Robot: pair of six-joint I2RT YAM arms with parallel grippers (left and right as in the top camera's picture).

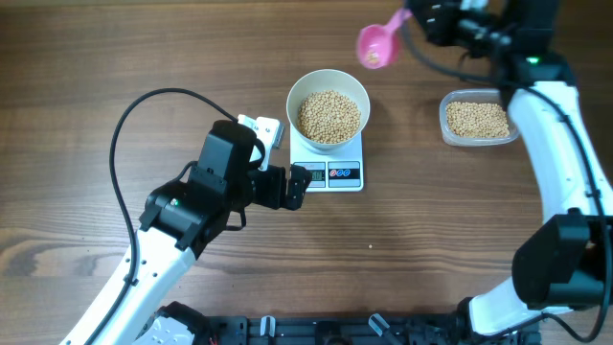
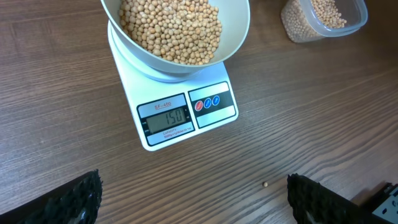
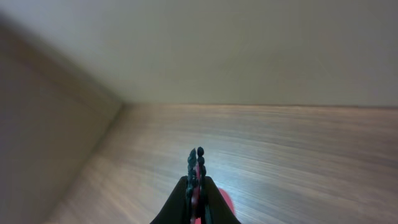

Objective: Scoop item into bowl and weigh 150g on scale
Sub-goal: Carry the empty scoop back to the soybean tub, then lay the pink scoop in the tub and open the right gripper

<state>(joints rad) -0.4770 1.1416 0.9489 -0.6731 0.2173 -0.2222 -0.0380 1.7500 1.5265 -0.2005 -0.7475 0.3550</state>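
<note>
The scale (image 1: 345, 175) shows the wanted weight, so my right gripper will move over to the clear plastic tub (image 1: 478, 120), go down and let go of the pink scoop on the tub's beans.
The white bowl (image 1: 293, 100) stands on the small white scale (image 1: 345, 175) and is well filled with tan beans (image 1: 329, 116). In the left wrist view the scale (image 2: 134, 93) shows 150 on its display, with the bowl (image 2: 238, 37) and its beans (image 2: 171, 28) above it. My left gripper (image 1: 302, 185) is open just left of the scale's panel, its jaws (image 2: 193, 196) wide apart over bare wood. High at the back, my right gripper (image 1: 421, 14) is shut on the handle of a pink scoop (image 1: 376, 45), right of the bowl. The fingertips (image 3: 196, 152) pinch pink plastic (image 3: 227, 202).
A clear plastic tub (image 1: 476, 120) holding more beans sits right of the scale, also seen in the left wrist view (image 2: 323, 18). One stray bean (image 2: 265, 185) lies on the wood in front of the scale. A black cable loops behind my left arm.
</note>
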